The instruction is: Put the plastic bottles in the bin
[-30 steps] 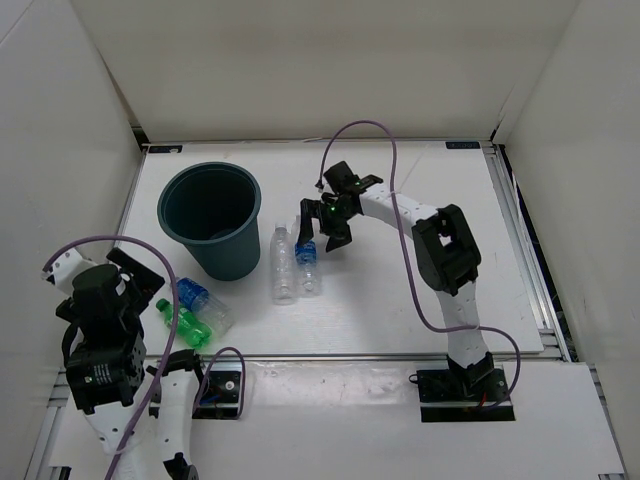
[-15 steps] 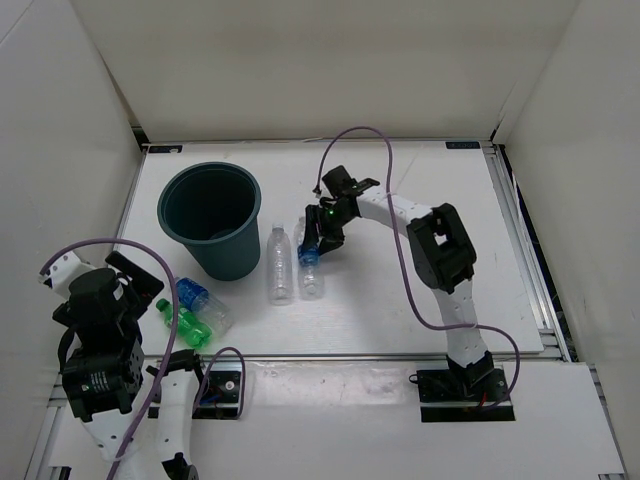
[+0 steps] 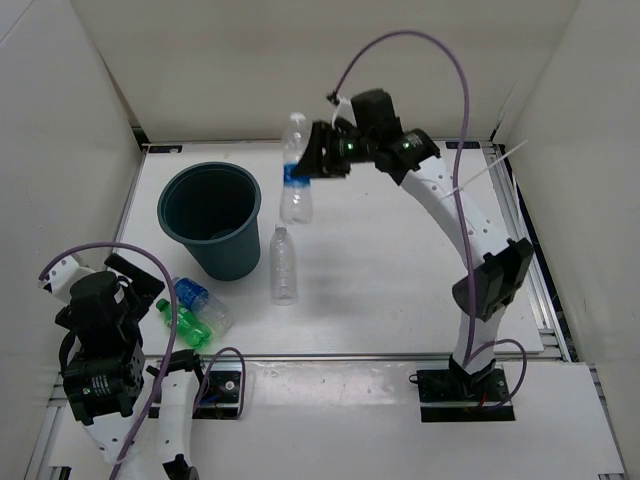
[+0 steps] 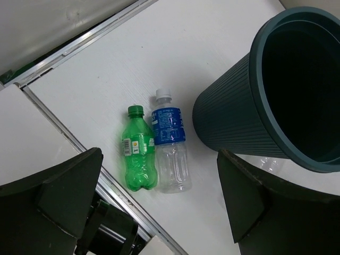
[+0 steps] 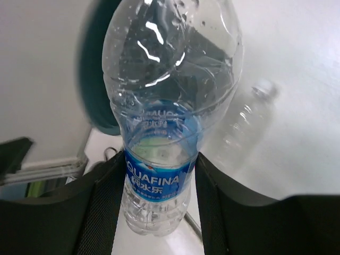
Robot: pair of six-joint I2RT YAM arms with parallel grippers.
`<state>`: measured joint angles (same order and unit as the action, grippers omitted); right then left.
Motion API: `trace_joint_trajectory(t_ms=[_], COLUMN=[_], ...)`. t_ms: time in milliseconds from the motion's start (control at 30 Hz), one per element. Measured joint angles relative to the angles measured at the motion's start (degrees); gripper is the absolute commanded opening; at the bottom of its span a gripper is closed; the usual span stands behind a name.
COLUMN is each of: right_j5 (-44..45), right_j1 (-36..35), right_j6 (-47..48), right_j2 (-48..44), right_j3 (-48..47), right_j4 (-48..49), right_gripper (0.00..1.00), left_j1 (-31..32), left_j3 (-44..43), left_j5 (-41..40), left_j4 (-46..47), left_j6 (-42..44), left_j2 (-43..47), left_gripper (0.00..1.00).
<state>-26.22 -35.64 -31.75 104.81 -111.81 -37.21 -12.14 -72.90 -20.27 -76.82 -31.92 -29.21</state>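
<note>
Next, my right gripper will move over the bin's opening (image 3: 209, 202) to release the bottle, since that opening lies to the gripper's left in the top view.
My right gripper (image 3: 312, 160) is shut on a blue-labelled clear plastic bottle (image 3: 295, 175), gripped at the label (image 5: 158, 178) and held high in the air just right of the bin (image 3: 212, 215). That bin is a round, dark teal bucket. A second clear bottle (image 3: 284, 262) lies on the table beside the bin's base. A green bottle (image 4: 139, 154) and a blue-labelled bottle with a white cap (image 4: 171, 143) lie side by side near the front left. My left gripper (image 4: 159, 159) hovers open above these two, with nothing between its fingers.
White walls enclose the table (image 3: 400, 280) on the left, back and right. A metal rail (image 4: 79, 143) runs along the near edge beside the green bottle. The right arm's purple cable (image 3: 440, 60) arcs high over the back of the table.
My right gripper shut on the blue-labelled bottle beside the clear one. It lifted the bottle off the table, up and towards the back. The left arm barely moved.
</note>
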Motion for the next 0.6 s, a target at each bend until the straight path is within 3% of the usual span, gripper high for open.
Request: trace_joint_trajectory(t_ms=[167, 267, 367, 433, 500, 600], right_j5=[1.90, 5.03, 9.79, 13.86, 17.38, 22.05], right_j1=[-4.74, -8.22, -11.98, -14.67, -17.29, -20.48], right_j6=[-0.68, -0.55, 1.44, 3.93, 6.49, 9.79], right_j2=[11.02, 13.44, 16.68, 21.27, 24.79, 26.23], right_j3=[-29.46, -30.64, -29.31, -31.10, -31.15, -29.09], right_j4=[4.20, 10.14, 13.31, 15.23, 15.39, 13.75], right_gripper=[0.14, 0.15, 0.24, 0.70, 0.99, 0.99], left_j1=[0.00, 0.52, 1.55, 2.19, 2.56, 3.37], left_j3=[-0.39, -3.17, -5.88, -6.97, -7.82, -9.68], left_j5=[1.86, 3.30, 4.00, 4.68, 5.14, 5.60], left_j4=[-0.20, -0.81, -0.72, -0.74, -0.92, -0.83], left_j6=[0.79, 1.97, 2.67, 3.06, 3.28, 3.52], left_j2=[-0.11, -1.92, -4.35, -5.97, -7.52, -10.10], left_gripper=[1.00, 1.00, 1.00, 1.00, 1.00, 1.00])
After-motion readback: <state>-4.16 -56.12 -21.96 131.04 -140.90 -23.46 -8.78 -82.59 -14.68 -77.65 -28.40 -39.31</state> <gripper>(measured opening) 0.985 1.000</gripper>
